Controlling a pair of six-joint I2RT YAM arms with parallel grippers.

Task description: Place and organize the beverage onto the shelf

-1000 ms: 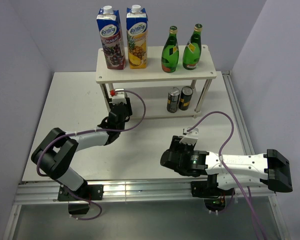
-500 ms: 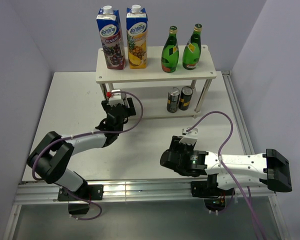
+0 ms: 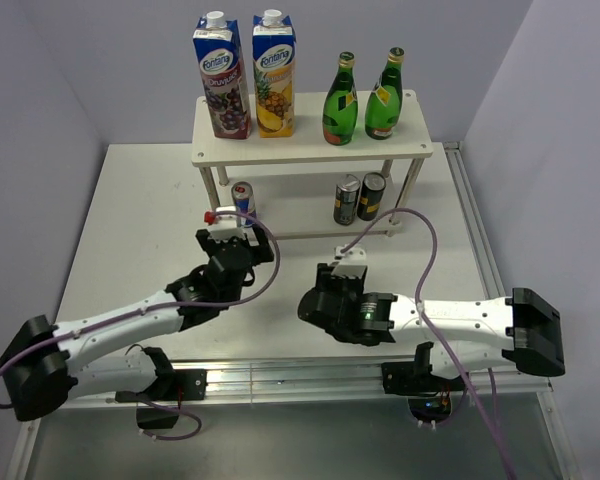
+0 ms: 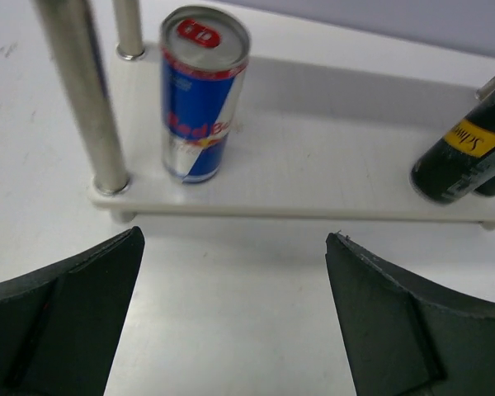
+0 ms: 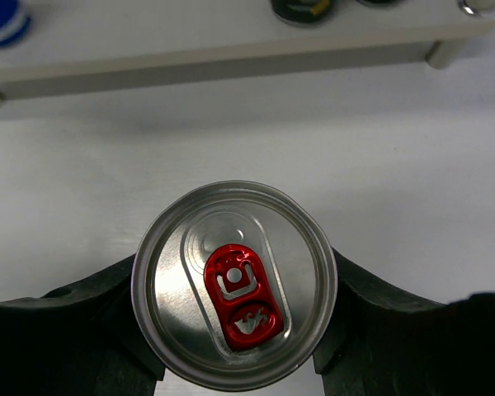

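My right gripper will go outward, left in the top view, to the shelf's bare board beside the standing slim can.
The white shelf (image 3: pixel 310 148) carries two green bottles (image 3: pixel 340 100) on its top board. On its lower board (image 4: pixel 313 165) stand two dark cans (image 3: pixel 359 198) and a slim blue-and-silver can (image 4: pixel 200 95) at the left end beside a leg. My left gripper (image 4: pixel 235 237) is open and empty, a short way in front of that can (image 3: pixel 242 197). My right gripper (image 5: pixel 235 285) is shut on a second slim can, whose silver top with its red tab (image 5: pixel 235 293) fills the right wrist view. From above, this gripper (image 3: pixel 315 300) sits mid-table and hides its can.
Two tall juice cartons (image 3: pixel 248 75) stand on the left half of the top board. Round metal legs (image 4: pixel 78 91) rise at the shelf's left end. A dark can with a yellow label (image 4: pixel 458 157) stands at the right of the left wrist view. Grey walls close in behind and beside.
My left gripper opened, left the blue-and-silver can standing on the lower board, and drew back toward the near edge. My right arm shifted left with its can.
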